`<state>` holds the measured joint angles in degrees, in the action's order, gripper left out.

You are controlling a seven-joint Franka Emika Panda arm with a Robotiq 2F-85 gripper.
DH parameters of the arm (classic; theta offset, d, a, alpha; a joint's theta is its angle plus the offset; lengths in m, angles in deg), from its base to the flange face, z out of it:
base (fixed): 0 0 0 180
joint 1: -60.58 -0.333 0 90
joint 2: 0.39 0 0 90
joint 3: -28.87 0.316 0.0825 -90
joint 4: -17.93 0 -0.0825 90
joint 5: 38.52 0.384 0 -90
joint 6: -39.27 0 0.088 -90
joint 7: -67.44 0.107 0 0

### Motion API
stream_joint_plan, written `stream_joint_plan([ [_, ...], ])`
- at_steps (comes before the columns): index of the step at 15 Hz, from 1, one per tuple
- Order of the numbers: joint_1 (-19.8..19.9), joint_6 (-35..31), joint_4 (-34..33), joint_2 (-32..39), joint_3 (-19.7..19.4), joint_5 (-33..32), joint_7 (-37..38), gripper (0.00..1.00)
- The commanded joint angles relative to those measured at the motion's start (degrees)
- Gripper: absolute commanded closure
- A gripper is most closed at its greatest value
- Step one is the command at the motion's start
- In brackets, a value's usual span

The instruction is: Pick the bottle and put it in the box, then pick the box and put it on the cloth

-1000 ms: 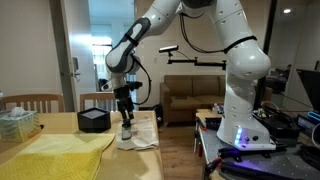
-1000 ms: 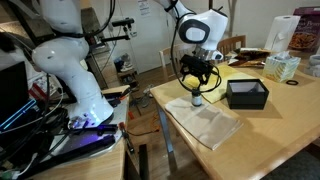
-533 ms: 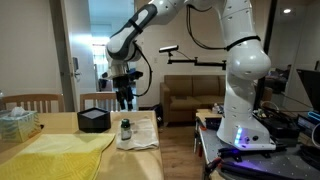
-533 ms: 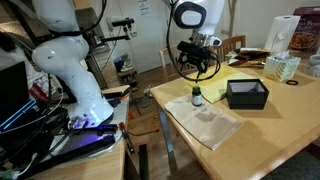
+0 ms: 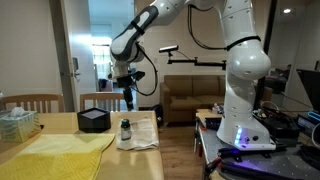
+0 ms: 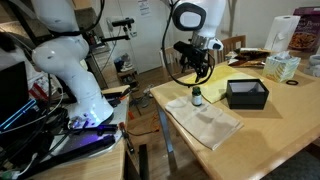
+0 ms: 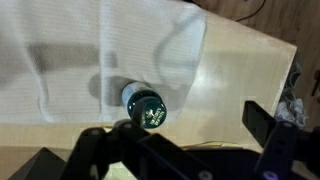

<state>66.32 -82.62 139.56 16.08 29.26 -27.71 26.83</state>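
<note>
I will next move my gripper to the left in the wrist view and lower it around the bottle, because the bottle's cap (image 7: 145,106) is well below and off-center between my fingers.
The small dark green bottle (image 5: 125,128) with a dark cap stands upright on the whitish-cream cloth (image 5: 141,139) near the table's end. It shows in both exterior views (image 6: 196,97). The squat black box (image 5: 93,120) sits on the table beside the cloth (image 6: 206,123), apart from the bottle, and also shows in an exterior view (image 6: 247,94). My gripper (image 5: 127,101) hangs open and empty well above the bottle (image 6: 197,72). In the wrist view the bottle stands below, on the cloth (image 7: 90,55), off to one side of my open fingers (image 7: 185,135).
A large yellow cloth (image 5: 55,155) covers the table past the box. A patterned tissue box (image 5: 15,122) stands at the far end, and a paper towel roll (image 6: 287,35) behind it. The table edge (image 7: 245,75) runs right beside the cream cloth.
My gripper was down around the bottle a second ago. It has risen straight up. The bottle stays standing on the cream cloth.
</note>
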Motion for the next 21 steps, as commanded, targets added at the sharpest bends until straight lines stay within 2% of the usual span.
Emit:
stream_joint_plan([
  [1, -0.3, -2.1, -2.1, 4.0, 0.0, -0.8, 6.6, 0.0],
  [4, -1.0, -3.1, -4.2, 7.4, 0.1, -2.6, 12.4, 0.0],
  [7, -1.5, -1.2, -7.1, 10.5, 0.1, -5.1, 16.4, 0.0],
  [13, -0.8, 4.0, -12.5, 15.5, 1.5, -6.3, 15.1, 0.0],
  [17, -0.7, 4.1, -14.7, 17.8, 1.4, -6.8, 15.1, 0.0],
  [18, -0.7, 3.7, -15.0, 18.1, 1.3, -7.2, 14.9, 0.25],
  [19, -0.9, 2.9, -14.9, 18.2, 1.2, -7.8, 15.3, 0.26],
  [21, -0.6, 3.0, -15.2, 18.5, 1.3, -8.4, 14.8, 0.4],
])
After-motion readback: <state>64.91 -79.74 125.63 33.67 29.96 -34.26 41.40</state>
